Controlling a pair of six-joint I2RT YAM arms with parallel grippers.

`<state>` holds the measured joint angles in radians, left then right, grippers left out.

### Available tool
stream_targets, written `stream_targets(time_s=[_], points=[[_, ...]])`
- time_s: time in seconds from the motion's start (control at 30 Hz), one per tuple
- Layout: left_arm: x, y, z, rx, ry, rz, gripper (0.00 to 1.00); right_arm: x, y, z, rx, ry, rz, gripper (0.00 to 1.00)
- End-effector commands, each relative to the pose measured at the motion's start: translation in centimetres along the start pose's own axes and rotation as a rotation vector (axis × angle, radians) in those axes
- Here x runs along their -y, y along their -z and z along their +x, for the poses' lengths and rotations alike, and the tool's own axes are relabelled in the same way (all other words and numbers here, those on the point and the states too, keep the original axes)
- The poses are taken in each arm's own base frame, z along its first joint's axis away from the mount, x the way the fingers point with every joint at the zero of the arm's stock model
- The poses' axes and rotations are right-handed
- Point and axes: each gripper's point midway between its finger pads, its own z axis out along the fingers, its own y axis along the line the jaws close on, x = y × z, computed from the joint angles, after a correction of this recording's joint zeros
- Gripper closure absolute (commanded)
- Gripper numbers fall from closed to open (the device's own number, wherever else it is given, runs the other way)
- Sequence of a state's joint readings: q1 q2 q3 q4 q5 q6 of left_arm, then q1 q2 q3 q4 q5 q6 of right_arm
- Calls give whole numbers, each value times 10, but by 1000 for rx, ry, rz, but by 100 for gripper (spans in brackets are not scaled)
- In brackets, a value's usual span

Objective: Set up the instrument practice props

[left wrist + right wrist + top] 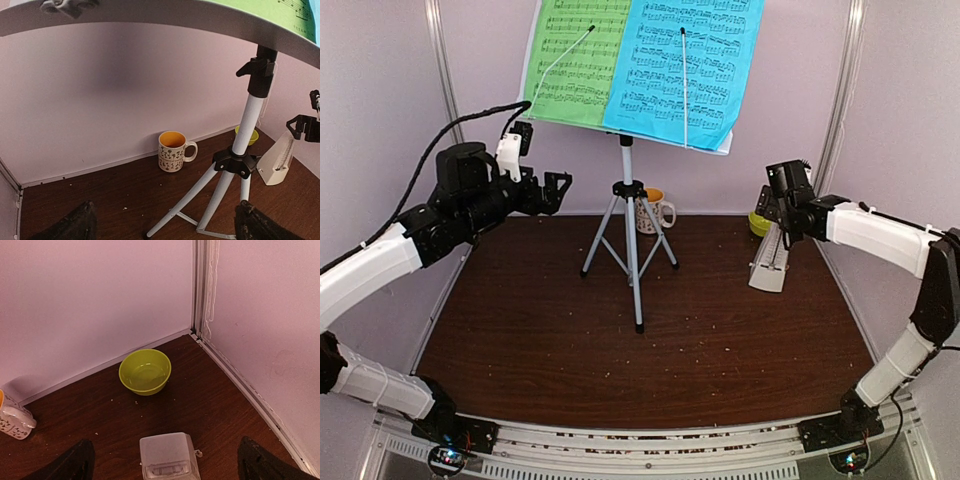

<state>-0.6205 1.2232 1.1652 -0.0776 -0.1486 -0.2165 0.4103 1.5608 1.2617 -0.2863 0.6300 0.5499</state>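
Next, my right gripper lowers the open fingers around the metronome top point(776, 230) point(164, 450) just below and closes, since the fingers already stand at both sides.
The white music stand point(631, 215) stands on its silver tripod at the table's middle back. A green sheet point(575, 60) and a blue sheet point(685, 65) rest side by side on its desk. The white pyramid metronome point(770, 262) stands upright at the right back. My left gripper point(558, 190) hovers open to the left of the stand pole point(252, 117), its fingers point(75, 222) wide apart around nothing. My right gripper point(770, 208) hangs open just above the metronome top point(165, 447), one finger on each side and clear of it.
A patterned mug point(172, 151) with an orange inside sits by the back wall behind the tripod legs. A lime-green bowl point(145, 371) sits in the back right corner beyond the metronome. Walls close the table at the back and on both sides.
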Motion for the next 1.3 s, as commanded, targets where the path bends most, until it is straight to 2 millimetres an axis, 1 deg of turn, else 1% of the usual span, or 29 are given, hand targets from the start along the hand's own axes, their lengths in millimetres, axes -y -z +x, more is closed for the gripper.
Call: stream_targets(time_s=[0.0, 0.17, 0.37, 0.5, 0.6, 0.77, 1.03, 1.17, 1.27], points=[[-8, 0, -3, 23, 14, -38, 2, 12, -14, -2, 2, 8, 80, 0], [-7, -3, 0, 16, 9, -32, 2, 11, -28, 14, -25, 42, 92, 3], [-3, -7, 2, 8, 9, -10, 2, 11, -41, 28, -47, 72, 106, 10], [-2, -7, 3, 4, 8, -10, 2, 10, -43, 35, -58, 77, 99, 16], [-3, -8, 4, 0, 8, -10, 2, 11, -44, 39, -61, 69, 95, 20], [-4, -8, 7, -8, 8, -19, 2, 15, -42, 44, -62, 77, 90, 32], [-4, -10, 14, -26, 7, -17, 2, 14, -34, 40, -54, 66, 53, 48], [-4, -11, 17, -36, 4, -16, 2, 13, -27, 36, -54, 53, 24, 55], [-3, -12, 19, -41, 3, -12, 2, 10, -20, 35, -57, 43, -14, 59]])
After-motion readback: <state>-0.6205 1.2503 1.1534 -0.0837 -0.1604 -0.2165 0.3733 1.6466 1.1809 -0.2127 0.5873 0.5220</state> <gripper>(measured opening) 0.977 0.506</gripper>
